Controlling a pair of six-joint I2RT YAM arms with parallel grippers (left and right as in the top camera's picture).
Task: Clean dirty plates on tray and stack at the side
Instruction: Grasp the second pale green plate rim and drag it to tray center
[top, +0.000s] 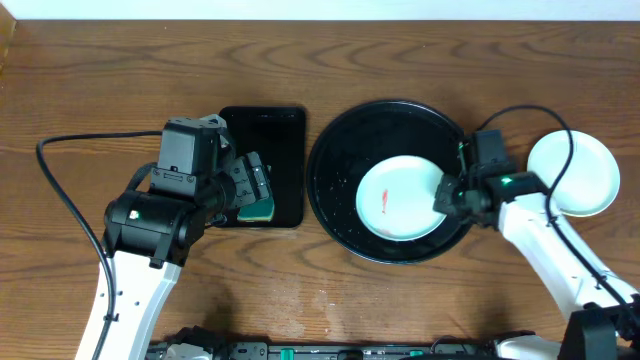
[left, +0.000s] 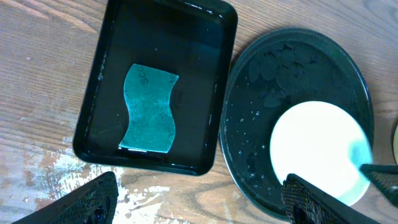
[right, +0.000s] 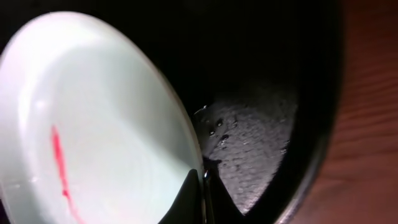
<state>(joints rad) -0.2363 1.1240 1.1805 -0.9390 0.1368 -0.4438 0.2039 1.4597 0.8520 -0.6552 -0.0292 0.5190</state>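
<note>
My right gripper holds a plate with a red smear. My left gripper should next lower to the green sponge's middle in the rectangular tray.
A pale bluish-white plate (top: 400, 198) with a red smear lies in the round black tray (top: 340, 150). It also shows in the right wrist view (right: 93, 124) and the left wrist view (left: 317, 146). My right gripper (top: 446, 194) is shut on this plate's right rim, its fingers pinching the edge (right: 200, 190). A second pale plate (top: 573, 173) lies on the bare wood to the right of the tray. A third plate is not visible. My left gripper (top: 252, 190) is open and empty (left: 199, 186), hovering over the front edge of the rectangular tray.
A smaller rectangular black tray (top: 290, 125) stands left of the round tray and holds a green sponge (left: 148, 109). Water drops speckle the round tray's floor (left: 267, 81). White glare shines on the wood (left: 56, 168) in front of the rectangular tray.
</note>
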